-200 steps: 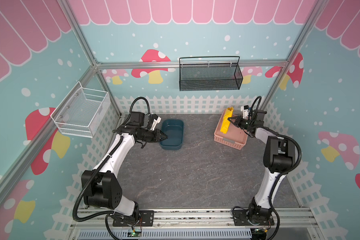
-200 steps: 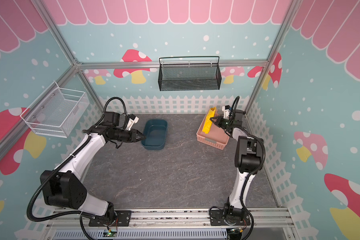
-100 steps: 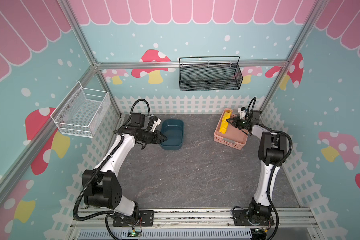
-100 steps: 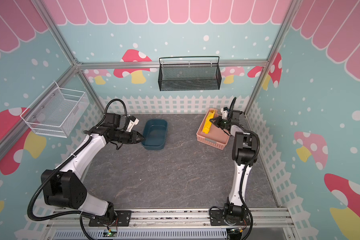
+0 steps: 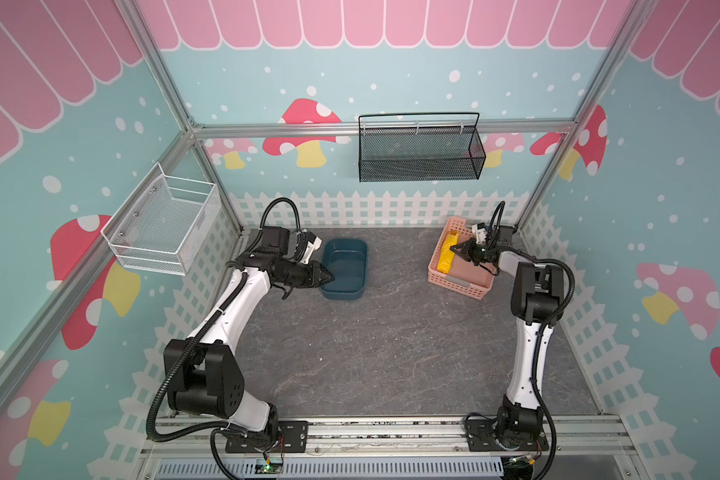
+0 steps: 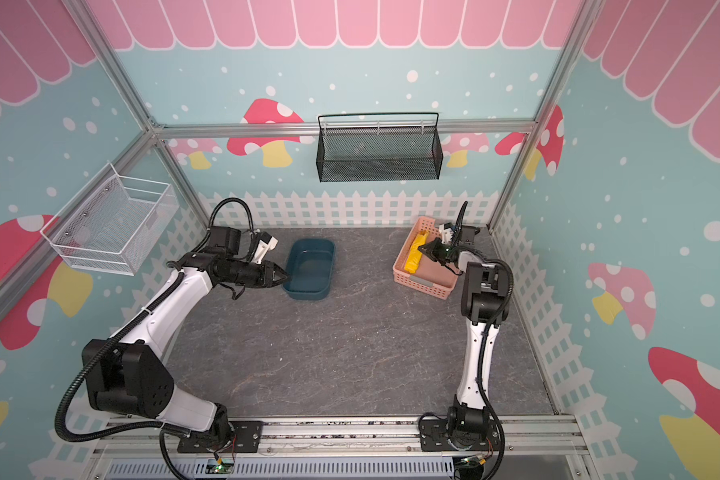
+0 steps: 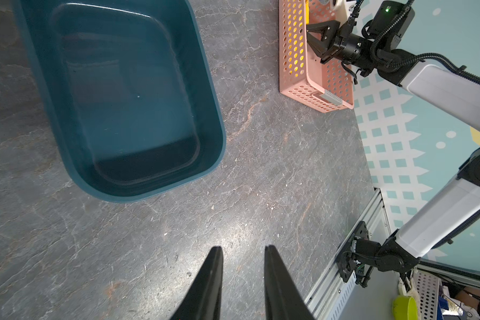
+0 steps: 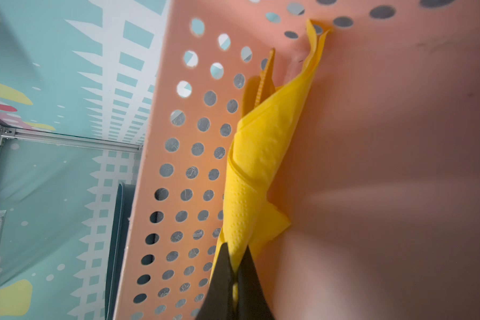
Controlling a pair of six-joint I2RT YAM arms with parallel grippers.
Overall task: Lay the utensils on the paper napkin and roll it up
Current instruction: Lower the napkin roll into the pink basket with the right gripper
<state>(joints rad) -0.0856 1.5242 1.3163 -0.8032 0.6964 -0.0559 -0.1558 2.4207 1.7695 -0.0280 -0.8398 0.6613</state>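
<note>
My right gripper needs to shift slightly toward the bare basket bottom beside it, away from the side of the basket the napkin hugs, and release the napkin's middle.
The paper napkin is a bright yellow rolled bundle lying along the inner wall of the pink perforated basket, and shows in both top views. The utensils are hidden in the roll. My right gripper is shut on the middle of the napkin, inside the basket. My left gripper stands open with nothing between its fingers, beside the dark blue tub, at its near left corner.
The dark blue tub holds nothing and stands at the back left of the grey table. The pink basket stands at the back right, near the white fence. A black mesh basket and a white wire basket hang on the walls.
My right gripper has come down with the napkin roll, from above the pink basket into it. The left arm has not moved.
</note>
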